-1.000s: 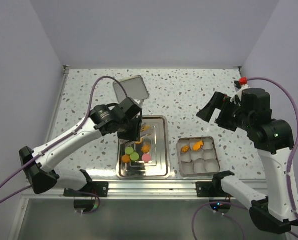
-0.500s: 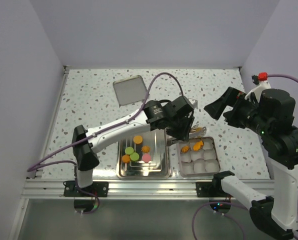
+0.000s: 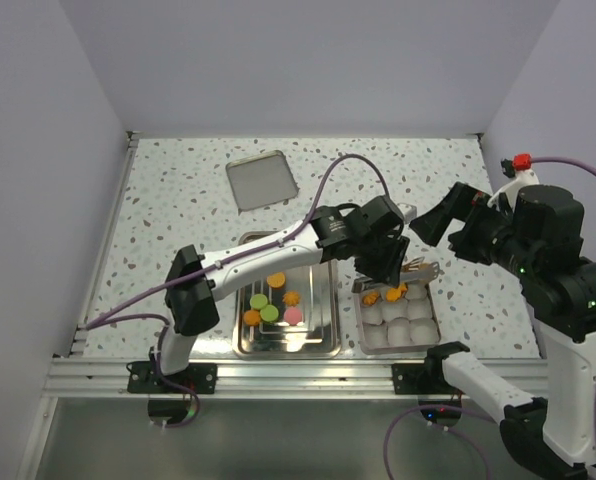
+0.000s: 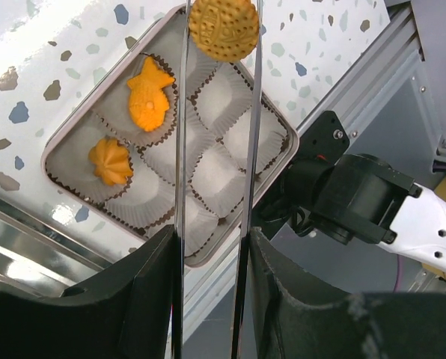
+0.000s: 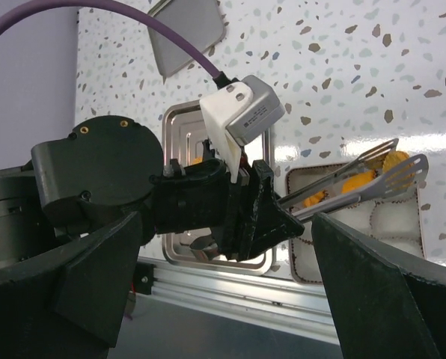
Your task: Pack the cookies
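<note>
Next, my left gripper lowers the round cookie to the tin's back corner liner beside the fish-shaped cookie and releases the tongs, since that liner is empty.
My left gripper is shut on metal tongs. The tongs pinch a round orange cookie above the back of the square tin. In the left wrist view the tin holds a fish-shaped orange cookie and a flower-shaped one; its other white liners are empty. Several cookies lie on the steel tray: orange, green and pink. My right gripper is open and empty, raised to the right of the tin.
The tin's lid lies flat at the back left of the speckled table. The left arm reaches across above the tray. The aluminium rail runs along the near edge, close to the tray and tin.
My left arm swung right from above the tray to above the tin, carrying the tongs and the cookie. My right arm shifted slightly and stayed raised.
</note>
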Tool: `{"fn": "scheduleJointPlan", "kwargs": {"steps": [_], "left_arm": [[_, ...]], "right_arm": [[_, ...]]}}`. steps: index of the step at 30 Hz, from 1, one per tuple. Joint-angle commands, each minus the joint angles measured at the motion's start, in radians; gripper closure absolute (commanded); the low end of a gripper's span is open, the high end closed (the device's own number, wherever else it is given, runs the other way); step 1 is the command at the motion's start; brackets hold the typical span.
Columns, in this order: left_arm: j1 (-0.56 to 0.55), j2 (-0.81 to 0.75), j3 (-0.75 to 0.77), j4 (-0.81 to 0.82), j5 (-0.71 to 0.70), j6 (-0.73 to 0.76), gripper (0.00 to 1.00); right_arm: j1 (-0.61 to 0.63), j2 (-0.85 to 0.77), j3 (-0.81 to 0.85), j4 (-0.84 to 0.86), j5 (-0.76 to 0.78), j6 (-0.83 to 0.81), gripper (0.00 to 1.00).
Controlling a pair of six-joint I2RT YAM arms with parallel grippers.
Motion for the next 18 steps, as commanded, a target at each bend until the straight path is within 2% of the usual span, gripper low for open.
{"fn": "scheduleJointPlan", "kwargs": {"steps": [1, 6, 18], "left_arm": [[-0.007, 0.023, 0.037, 0.072, 0.039, 0.033, 0.63], [-0.008, 0.044, 0.024, 0.072, 0.039, 0.053, 0.6], [-0.008, 0.049, -0.015, 0.057, 0.013, 0.067, 0.48]], "right_arm": [[0.001, 0.017, 0.011, 0.015, 0.028, -0.018, 0.01], [0.001, 0.018, 0.014, 0.001, 0.065, -0.044, 0.01], [0.001, -0.002, -0.051, 0.021, 0.035, -0.034, 0.01]]}}
